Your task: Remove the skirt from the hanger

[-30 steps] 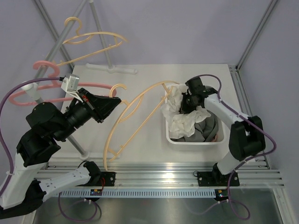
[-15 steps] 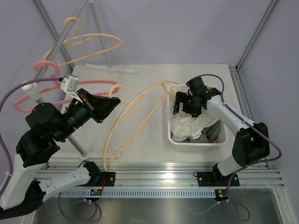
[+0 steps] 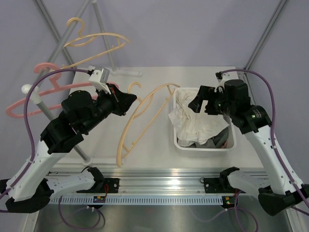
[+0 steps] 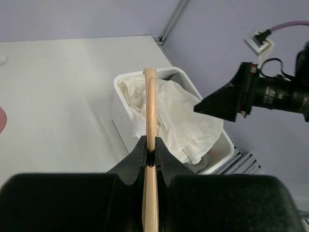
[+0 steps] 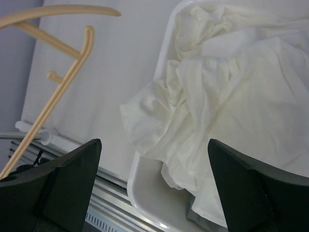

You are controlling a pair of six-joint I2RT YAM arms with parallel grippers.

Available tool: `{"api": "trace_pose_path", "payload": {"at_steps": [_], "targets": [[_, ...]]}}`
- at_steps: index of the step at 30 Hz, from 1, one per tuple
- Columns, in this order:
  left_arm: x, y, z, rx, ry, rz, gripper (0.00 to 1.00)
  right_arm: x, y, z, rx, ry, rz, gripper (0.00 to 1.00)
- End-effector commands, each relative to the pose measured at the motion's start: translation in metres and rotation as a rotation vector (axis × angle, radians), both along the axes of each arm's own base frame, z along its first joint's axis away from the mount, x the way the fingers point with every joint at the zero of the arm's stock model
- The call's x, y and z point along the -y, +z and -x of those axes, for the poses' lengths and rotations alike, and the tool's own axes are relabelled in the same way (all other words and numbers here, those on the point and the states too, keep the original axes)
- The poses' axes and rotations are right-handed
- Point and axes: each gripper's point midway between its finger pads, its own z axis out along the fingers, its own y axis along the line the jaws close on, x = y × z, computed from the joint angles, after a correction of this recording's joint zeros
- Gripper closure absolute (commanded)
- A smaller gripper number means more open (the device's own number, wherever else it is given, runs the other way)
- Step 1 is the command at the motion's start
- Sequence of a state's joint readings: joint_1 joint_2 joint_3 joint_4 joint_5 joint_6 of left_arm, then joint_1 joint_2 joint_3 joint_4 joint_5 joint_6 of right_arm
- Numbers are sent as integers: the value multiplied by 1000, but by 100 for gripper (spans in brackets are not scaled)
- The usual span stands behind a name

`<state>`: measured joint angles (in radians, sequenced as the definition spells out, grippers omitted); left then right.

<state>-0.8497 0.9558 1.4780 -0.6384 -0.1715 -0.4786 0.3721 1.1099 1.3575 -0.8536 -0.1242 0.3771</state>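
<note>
My left gripper should next keep hold of the tan hanger until my right gripper has closed on it, and only then let go, because my right gripper is still open and over the bin, away from the hanger.
The white skirt lies crumpled in a white bin, and one fold hangs over the bin's left rim. It is off the tan hanger, which my left gripper holds in the air to the left of the bin. In the left wrist view the jaws are shut on the hanger's bar, with the left gripper pointing toward the skirt. My right gripper hovers above the bin. Its fingers stand wide open over the skirt, and the right gripper holds nothing.
A pink hanger and another tan hanger hang on the slanted rack pole at the back left. A grey garment lies under the skirt in the bin. Metal rails run along the table's near edge.
My right gripper opened, let go of the skirt and rose up and back from the bin. The left arm carried the hanger a little to the right and down.
</note>
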Motion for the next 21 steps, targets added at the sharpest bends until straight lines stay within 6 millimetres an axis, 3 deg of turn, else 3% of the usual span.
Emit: {"api": "trace_pose_path", "payload": {"at_steps": [1,2,4,5,6,7,8,11,13,14,16,18,20,21], "targets": [[-12,38,-8,74,83,88,100,-19,38,21,141,129,-143,1],[-12,35,-10,69,91,84,100,-34,58,36,208,219,-242,2],[-10,31,-16,64,110,82,100,-49,75,49,187,265,-392,6],[-9,28,-18,59,116,82,100,-62,88,58,209,330,-453,12],[-9,29,-20,59,129,89,100,-71,88,63,191,346,-482,15],[-9,27,-22,53,135,94,100,-91,95,81,182,415,-515,17],[-8,27,-23,50,140,97,100,-96,100,79,211,380,-505,18],[-9,27,-26,41,160,114,100,-129,106,99,241,442,-495,16],[-10,27,-27,28,174,127,100,-140,101,95,281,420,-436,14],[-12,28,-27,21,183,128,100,-150,102,107,291,456,-418,13],[-13,28,-28,5,193,132,100,-156,89,100,316,422,-310,12],[-14,25,-29,-13,207,119,100,-169,97,114,351,470,-264,11],[-16,22,-30,-22,221,111,100,-176,98,109,371,418,-176,10],[-16,21,-31,-25,226,108,100,-185,96,121,385,456,-138,9]]}}
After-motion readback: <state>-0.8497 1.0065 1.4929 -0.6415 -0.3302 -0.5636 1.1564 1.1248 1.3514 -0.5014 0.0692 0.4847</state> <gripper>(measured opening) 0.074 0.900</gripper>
